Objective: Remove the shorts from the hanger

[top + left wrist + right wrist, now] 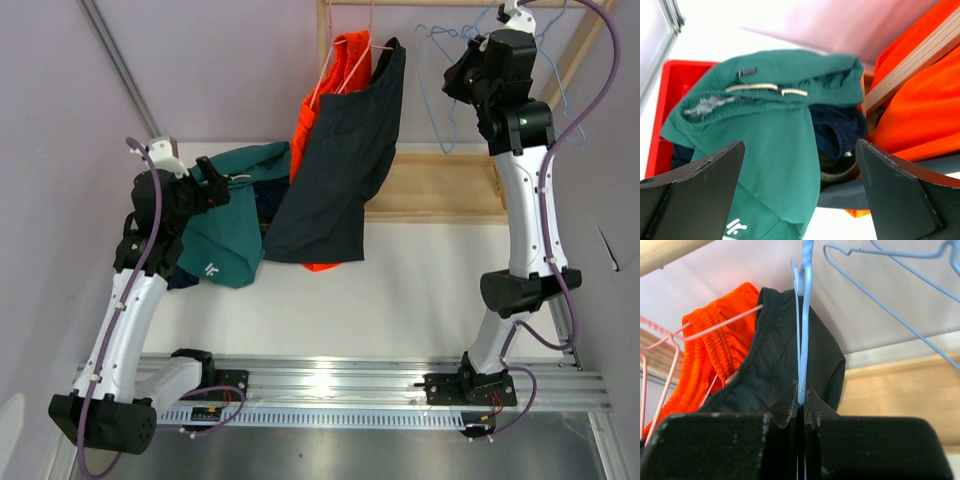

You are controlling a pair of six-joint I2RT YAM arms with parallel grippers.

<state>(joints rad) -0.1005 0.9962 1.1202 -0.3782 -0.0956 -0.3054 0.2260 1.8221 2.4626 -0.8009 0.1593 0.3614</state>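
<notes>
My right gripper will shift slightly along the bar toward the charcoal shorts and then open to release the light blue hanger's wire (pixel 801 380), because the light blue hanger hangs bare.
Charcoal grey shorts (pixel 335 180) hang from the rail, with bright orange shorts (pixel 345 60) on a pink hanger (pixel 670 340) behind them. Teal shorts (pixel 235 230) lie draped over a red bin (pixel 670 85), on top of navy shorts (pixel 837 132). The olive shorts can just be made out. My left gripper (pixel 215 182) is open and empty just above the teal shorts (pixel 765 125). My right gripper (pixel 457 75) is up by the rail, shut on a light blue hanger wire (pixel 801 380). The charcoal shorts (pixel 775 365) and orange shorts (pixel 710 355) hang just beyond it.
A wooden rack has a base board (pixel 430 185) and a top rail (pixel 420 3) at the back. Several bare light blue hangers (pixel 445 45) hang to the right of the shorts. A wall stands on the left, with a metal rail (pixel 400 385) along the near edge.
</notes>
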